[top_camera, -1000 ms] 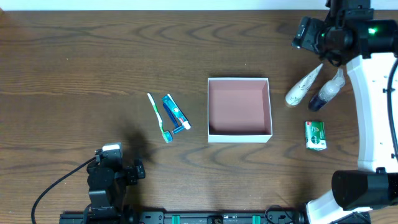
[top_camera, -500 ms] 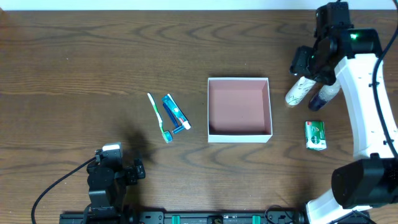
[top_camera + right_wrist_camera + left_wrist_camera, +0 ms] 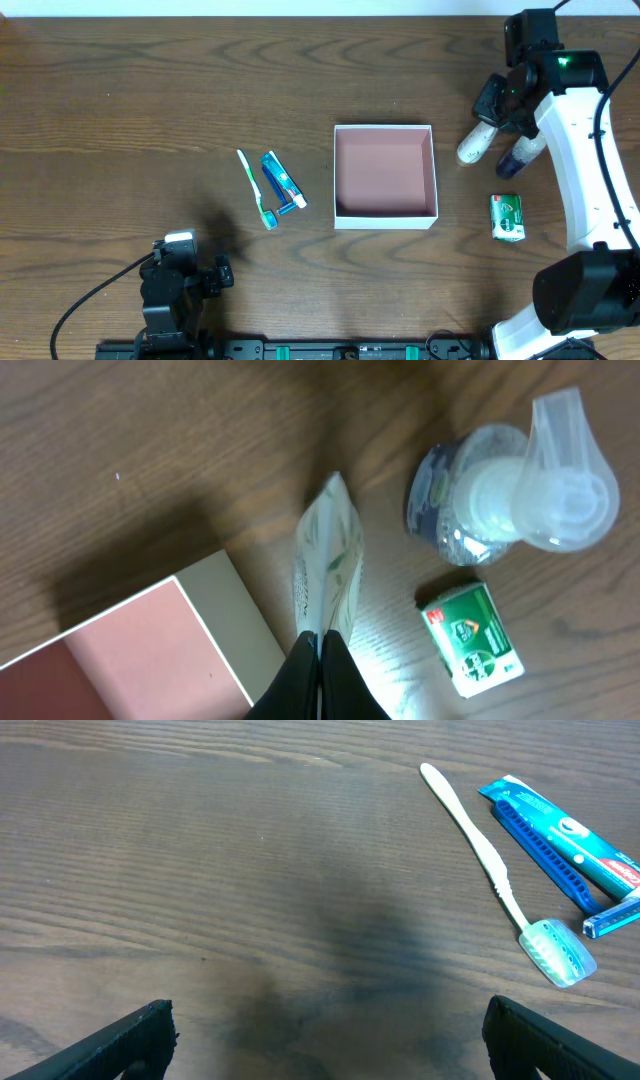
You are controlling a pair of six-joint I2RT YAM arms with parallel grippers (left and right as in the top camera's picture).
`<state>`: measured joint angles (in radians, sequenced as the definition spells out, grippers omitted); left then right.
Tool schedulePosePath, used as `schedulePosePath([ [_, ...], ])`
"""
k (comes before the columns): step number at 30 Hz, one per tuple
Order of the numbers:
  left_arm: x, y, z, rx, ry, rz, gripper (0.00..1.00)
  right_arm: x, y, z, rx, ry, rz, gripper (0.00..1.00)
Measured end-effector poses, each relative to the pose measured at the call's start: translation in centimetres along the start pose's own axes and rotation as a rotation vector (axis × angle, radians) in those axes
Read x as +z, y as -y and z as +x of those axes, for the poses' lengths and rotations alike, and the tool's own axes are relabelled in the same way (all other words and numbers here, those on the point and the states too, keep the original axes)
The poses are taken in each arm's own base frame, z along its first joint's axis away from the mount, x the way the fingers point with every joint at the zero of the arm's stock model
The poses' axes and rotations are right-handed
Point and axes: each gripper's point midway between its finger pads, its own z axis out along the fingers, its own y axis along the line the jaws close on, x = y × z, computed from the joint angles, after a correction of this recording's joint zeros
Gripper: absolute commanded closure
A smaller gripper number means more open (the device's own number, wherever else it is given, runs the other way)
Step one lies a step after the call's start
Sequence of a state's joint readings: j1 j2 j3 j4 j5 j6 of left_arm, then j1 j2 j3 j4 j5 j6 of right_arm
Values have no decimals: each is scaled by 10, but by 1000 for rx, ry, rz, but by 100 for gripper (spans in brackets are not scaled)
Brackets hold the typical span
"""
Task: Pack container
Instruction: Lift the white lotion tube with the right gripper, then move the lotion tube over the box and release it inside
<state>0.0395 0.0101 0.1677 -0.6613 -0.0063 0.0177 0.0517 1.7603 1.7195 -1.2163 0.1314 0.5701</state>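
Observation:
The tube should go up over the container next in my right gripper, and then I should lower it into the container's side nearest the toothpaste.
The container (image 3: 384,128), a square white box with a pink inside, stands at mid-table and holds nothing. Its corner (image 3: 240,622) shows in the right wrist view. Just right of it stands a white tube (image 3: 474,145). My right gripper (image 3: 497,110) is shut on the tube's thin flat end (image 3: 328,560), its fingertips (image 3: 320,645) pressed together. At the near left, my left gripper (image 3: 328,1016) hangs wide open over bare wood. A toothbrush (image 3: 495,870) and a blue toothpaste tube (image 3: 560,838) lie ahead of it to the right.
A clear pump bottle (image 3: 518,157) with dark liquid stands right beside the white tube (image 3: 500,500). A green box (image 3: 507,217) lies nearer the front edge (image 3: 470,638). The toothbrush (image 3: 255,188) and toothpaste (image 3: 282,181) lie left of the container.
My right arm came down toward the white tube and its jaws closed on the tube's flat end. The left arm and all other things have not moved.

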Motion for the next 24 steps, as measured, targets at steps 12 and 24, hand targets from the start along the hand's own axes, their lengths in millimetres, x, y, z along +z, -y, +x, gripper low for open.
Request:
schedulePosePath([
  [12,0,0,0,0,0,0,2,-141,-51,-20,-260,193,-189,99],
  [24,0,0,0,0,0,0,2,-159,-123,76,-525,27,-372,99],
])
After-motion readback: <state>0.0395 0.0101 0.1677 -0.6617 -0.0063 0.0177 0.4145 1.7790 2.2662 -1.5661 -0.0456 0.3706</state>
